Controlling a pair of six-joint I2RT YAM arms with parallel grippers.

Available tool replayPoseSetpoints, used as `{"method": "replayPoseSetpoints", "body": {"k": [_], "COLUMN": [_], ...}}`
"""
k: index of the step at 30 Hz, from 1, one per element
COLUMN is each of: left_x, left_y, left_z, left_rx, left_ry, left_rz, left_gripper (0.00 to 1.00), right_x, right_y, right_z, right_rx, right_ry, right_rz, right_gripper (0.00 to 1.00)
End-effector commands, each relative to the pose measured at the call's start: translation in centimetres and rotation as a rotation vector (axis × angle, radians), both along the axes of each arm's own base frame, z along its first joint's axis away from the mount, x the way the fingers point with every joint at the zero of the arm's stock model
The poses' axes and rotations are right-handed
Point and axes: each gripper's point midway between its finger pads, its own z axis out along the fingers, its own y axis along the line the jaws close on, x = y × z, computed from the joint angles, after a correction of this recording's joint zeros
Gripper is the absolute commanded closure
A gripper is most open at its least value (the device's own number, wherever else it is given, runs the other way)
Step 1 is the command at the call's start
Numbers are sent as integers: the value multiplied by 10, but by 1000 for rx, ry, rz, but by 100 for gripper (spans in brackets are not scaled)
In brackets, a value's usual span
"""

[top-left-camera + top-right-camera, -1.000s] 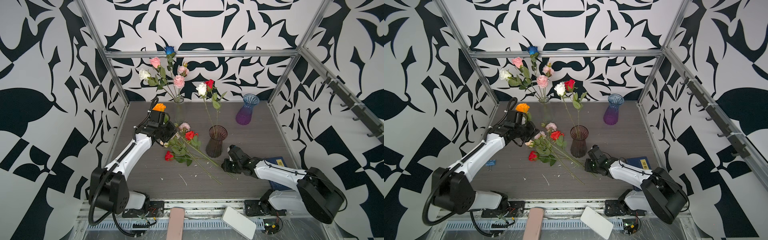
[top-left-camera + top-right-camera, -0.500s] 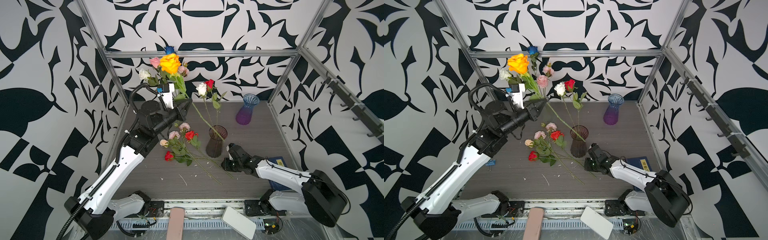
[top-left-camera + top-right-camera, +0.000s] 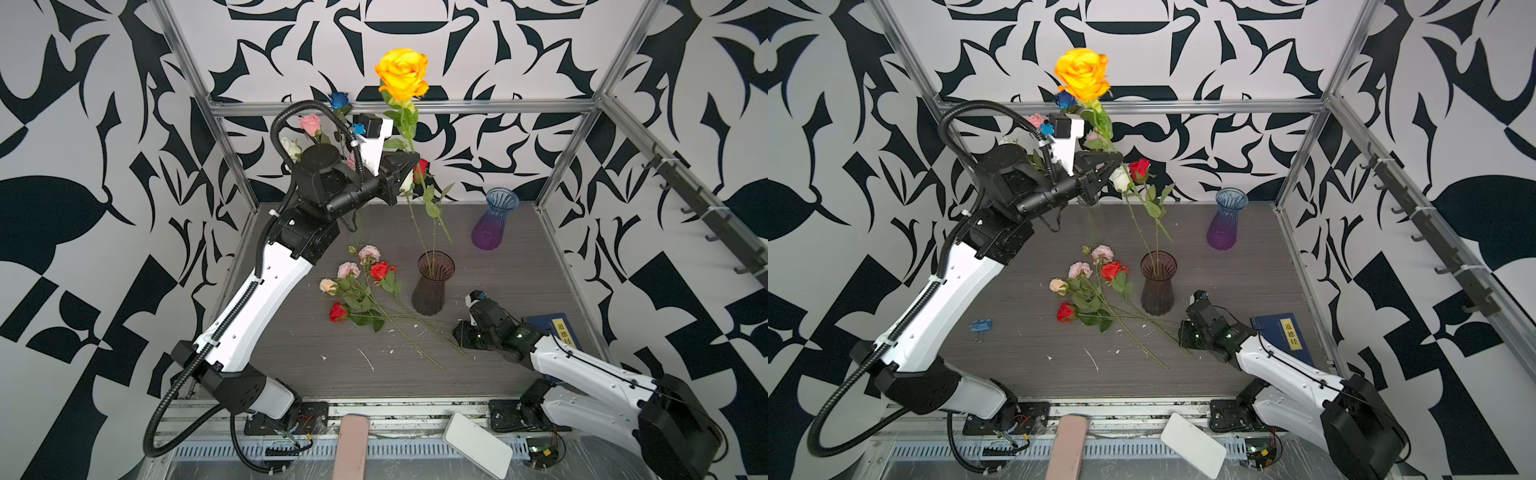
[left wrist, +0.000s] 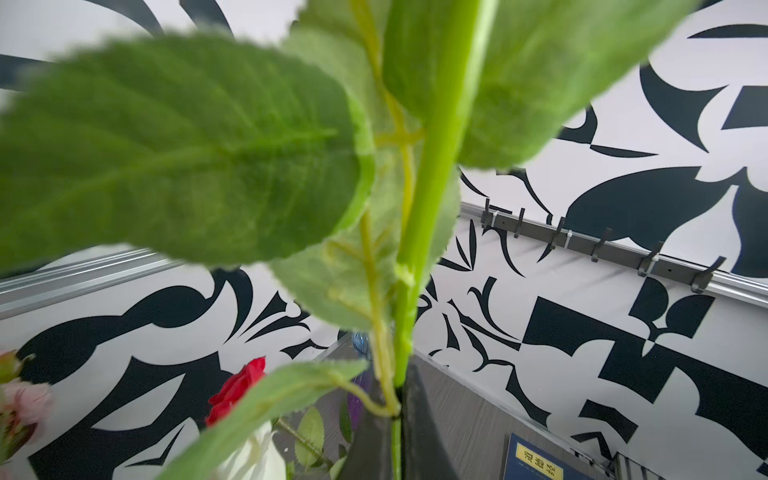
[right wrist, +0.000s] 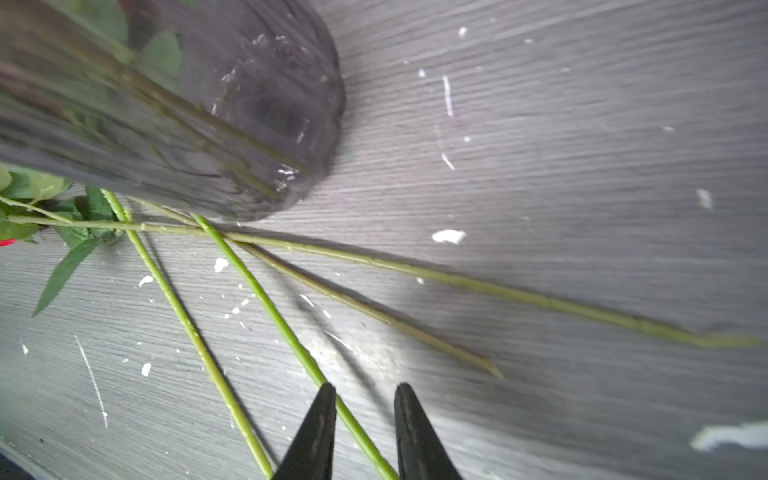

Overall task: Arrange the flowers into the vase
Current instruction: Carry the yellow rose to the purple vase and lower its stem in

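Note:
I will next lower my left gripper toward the dark vase and let go of the green stem in the vase's opening (image 3: 436,264), as its lower end is still above the vase's rim.
My left gripper (image 3: 411,160) (image 3: 1115,160) is raised high at the back, shut on the green stem of an orange rose (image 3: 402,74) (image 3: 1082,74). In the left wrist view the stem (image 4: 419,249) runs out of the closed jaws among big leaves. Its lower end hangs above and just behind the dark vase (image 3: 432,286) (image 3: 1156,286), which holds a white and a red rose (image 3: 420,168). Several flowers (image 3: 365,291) lie on the table left of that vase. My right gripper (image 3: 459,336) (image 5: 365,390) is low at their stem ends, open, with one stem (image 5: 291,332) lying loose between its fingers.
A purple-blue vase (image 3: 494,224) stands at the back right. A clear vase (image 3: 1090,203) with several flowers is behind my left arm. A blue book (image 3: 557,332) lies by my right arm, a blue clip (image 3: 980,325) at the left, and two phones (image 3: 478,444) at the front edge.
My left arm has risen from table height by the flower pile, carrying the orange rose up and toward the dark vase. The right gripper has stayed at the stem ends.

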Motion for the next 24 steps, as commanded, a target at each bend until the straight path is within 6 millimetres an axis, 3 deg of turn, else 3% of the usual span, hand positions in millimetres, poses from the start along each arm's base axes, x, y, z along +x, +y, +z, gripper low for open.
{"method": "replayPoseSetpoints", "body": {"k": [1,24], "left_x": [-13,-23], "left_y": [-11,-63], "left_z": [-15,-102], "left_rx": [103,442], "left_ry": [9,69], "left_rz": [-73,-103], "left_gripper": [95,95], "right_x": [-1,-5], "right_y": [-12,-18], "right_z": [1,-2], "right_rx": [-19,2], "right_ry": [-20,-19], "right_rz": [-44,-83], "right_gripper": [71,71]}}
